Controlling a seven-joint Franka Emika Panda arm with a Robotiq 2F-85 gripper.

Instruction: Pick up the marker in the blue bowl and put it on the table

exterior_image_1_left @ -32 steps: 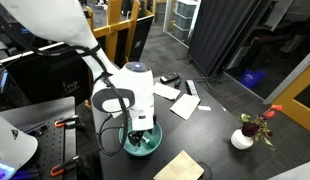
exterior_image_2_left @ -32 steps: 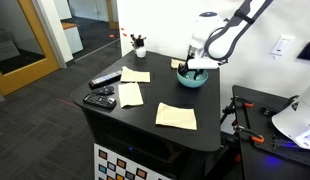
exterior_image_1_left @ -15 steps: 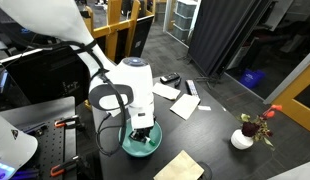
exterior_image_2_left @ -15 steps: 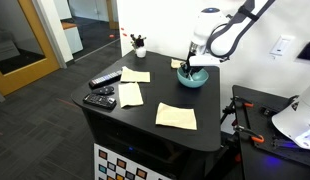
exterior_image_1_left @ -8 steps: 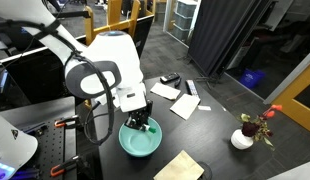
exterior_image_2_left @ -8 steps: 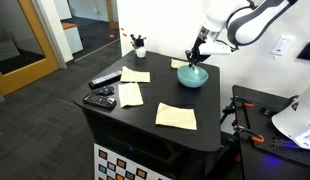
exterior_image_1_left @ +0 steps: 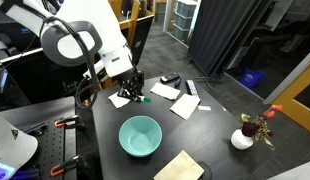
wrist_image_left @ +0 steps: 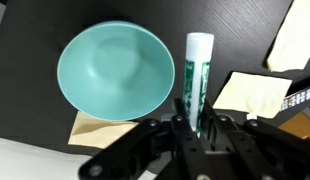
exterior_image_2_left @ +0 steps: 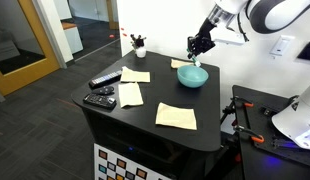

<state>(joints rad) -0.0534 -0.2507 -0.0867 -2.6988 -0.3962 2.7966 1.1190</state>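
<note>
The marker will next be carried away from the bowl [exterior_image_1_left: 140,135] by my gripper. It will then be lowered and released on the clear tabletop below, between the bowl and the pale sheets.
The blue bowl [exterior_image_1_left: 140,135] [exterior_image_2_left: 192,76] [wrist_image_left: 110,72] stands empty on the dark table [exterior_image_1_left: 220,155] [exterior_image_2_left: 145,130]. My gripper [exterior_image_1_left: 132,90] [exterior_image_2_left: 200,44] [wrist_image_left: 187,122] hangs well above the table, up and to one side of the bowl, shut on the marker [wrist_image_left: 195,75]. In the wrist view the marker is a white and green stick pointing away from the jaws, beside the bowl's rim. Its green tip [exterior_image_1_left: 145,99] pokes out below the fingers in an exterior view.
Pale paper sheets [exterior_image_1_left: 185,105] [wrist_image_left: 250,92] and a tan napkin [exterior_image_1_left: 180,167] [exterior_image_2_left: 176,116] lie on the table. Black remotes [exterior_image_2_left: 100,92] sit near one edge. A small white flower vase [exterior_image_1_left: 243,138] stands at a corner.
The gripper has lifted out of the bowl with the marker in it, risen and swung away from the bowl. The bowl is left empty and has not moved.
</note>
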